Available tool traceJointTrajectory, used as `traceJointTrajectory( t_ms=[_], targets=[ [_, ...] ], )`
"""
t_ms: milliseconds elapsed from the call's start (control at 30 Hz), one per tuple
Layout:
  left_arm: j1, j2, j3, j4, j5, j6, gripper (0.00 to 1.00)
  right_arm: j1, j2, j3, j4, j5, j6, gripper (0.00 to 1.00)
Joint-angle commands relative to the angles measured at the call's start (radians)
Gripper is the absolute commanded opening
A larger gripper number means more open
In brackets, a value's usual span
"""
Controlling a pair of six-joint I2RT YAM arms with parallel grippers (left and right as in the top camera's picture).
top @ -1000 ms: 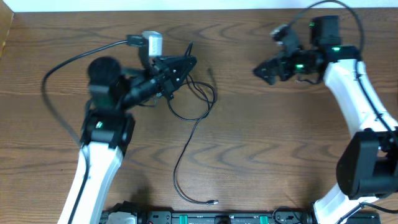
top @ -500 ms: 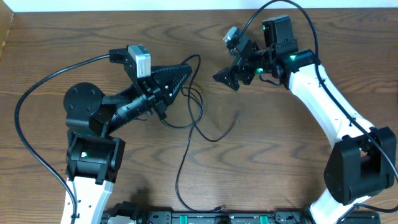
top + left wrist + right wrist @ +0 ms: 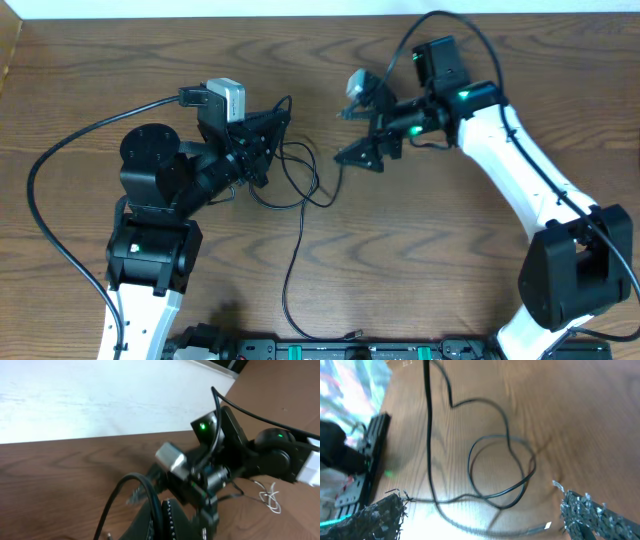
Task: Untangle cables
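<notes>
The held piece of cable is high above the cable loops on the tabletop. I will next lower my left gripper toward them, tip its fingers down and release the piece.
A long black cable (image 3: 296, 196) lies looped on the wooden table between the arms and trails down to a plug (image 3: 350, 333) near the front edge. My left gripper (image 3: 272, 128) is shut on this black cable (image 3: 152, 500), which runs up between its jaws (image 3: 162, 517). My right gripper (image 3: 358, 155) is open and empty, just right of the loops. In the right wrist view its fingers (image 3: 477, 497) straddle the cable loops (image 3: 500, 467) from above, with a plug end (image 3: 547, 526) near the right finger. A small white cable (image 3: 270, 499) lies bunched behind the right arm.
A thick black wire (image 3: 70, 140) arcs from my left arm's camera round the left side of the table. The table's back edge meets a white wall (image 3: 100, 395). A dark equipment strip (image 3: 330, 350) runs along the front edge.
My right gripper has swung left and down from the back right to the cable loops. My left gripper has shifted a little with the cable, pulling the loops and the lower plug.
</notes>
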Motion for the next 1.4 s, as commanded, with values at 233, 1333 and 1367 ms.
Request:
traceJointTrajectory(
  t_ms=[233, 1333, 1367],
  targets=[
    [-0.001, 0.021, 0.013, -0.148, -0.203, 0.037, 0.08, 0.217, 0.014, -0.032, 0.01, 0.42, 0.083, 0.99],
    [-0.002, 0.511, 0.011, -0.389, -0.319, 0.017, 0.08, 0.305, 0.296, -0.033, 0.211, 0.554, 0.744, 0.99],
    [-0.002, 0.515, 0.011, -0.388, -0.319, 0.017, 0.08, 0.305, 0.304, -0.033, 0.207, 0.554, 0.761, 0.99]
  ],
)
